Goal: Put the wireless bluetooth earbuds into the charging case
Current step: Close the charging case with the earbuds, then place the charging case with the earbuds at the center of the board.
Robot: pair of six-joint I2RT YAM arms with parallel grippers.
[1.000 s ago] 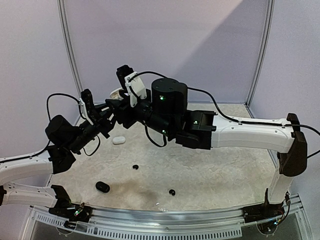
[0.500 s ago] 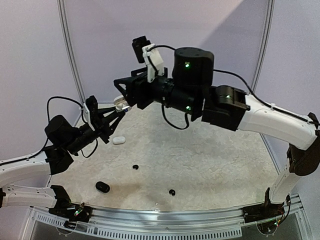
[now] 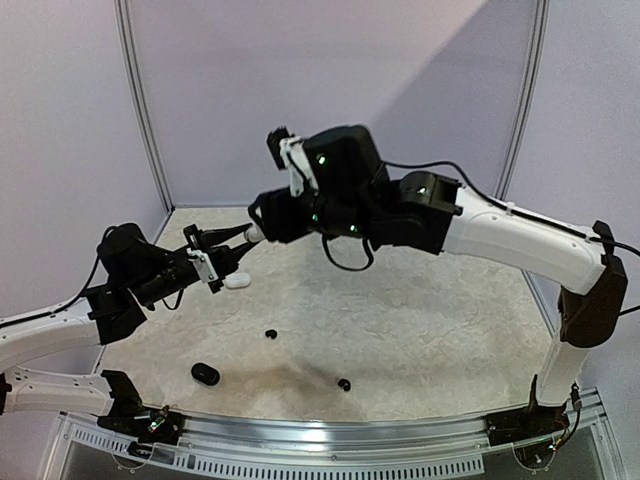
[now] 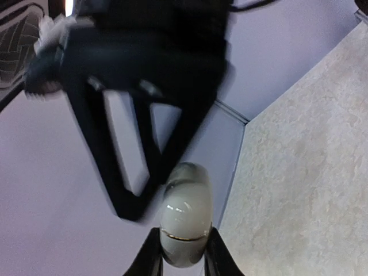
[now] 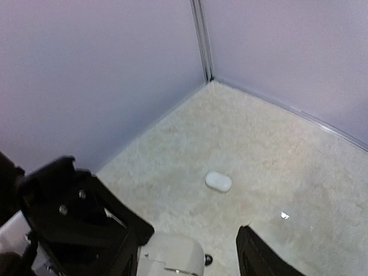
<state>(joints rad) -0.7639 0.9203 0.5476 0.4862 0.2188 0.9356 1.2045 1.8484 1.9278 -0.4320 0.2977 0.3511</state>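
My left gripper moves down and to the right in the top view next to reach the tabletop beside the second white case, as that patch is empty.
My left gripper (image 3: 244, 239) is shut on a white pebble-like charging case (image 3: 255, 232) and holds it above the table at the back left. In the left wrist view the closed case (image 4: 184, 221) sits between my left gripper's fingers (image 4: 151, 256). My right gripper (image 3: 258, 218) is right above it, jaws part open; one of its fingers (image 5: 257, 259) stands clear of the case (image 5: 172, 256). Two black earbuds (image 3: 271, 333) (image 3: 344, 384) lie on the table. A tiny white speck (image 5: 283, 215) is too small to identify.
A second white case (image 3: 237, 281) lies on the table under the grippers and also shows in the right wrist view (image 5: 218, 181). A black case (image 3: 205, 374) lies near the front left. Lilac walls close the back and sides.
My right arm rose and turned, then came back down beside the held case. My left gripper swung lower and rolled over, still holding the white case.
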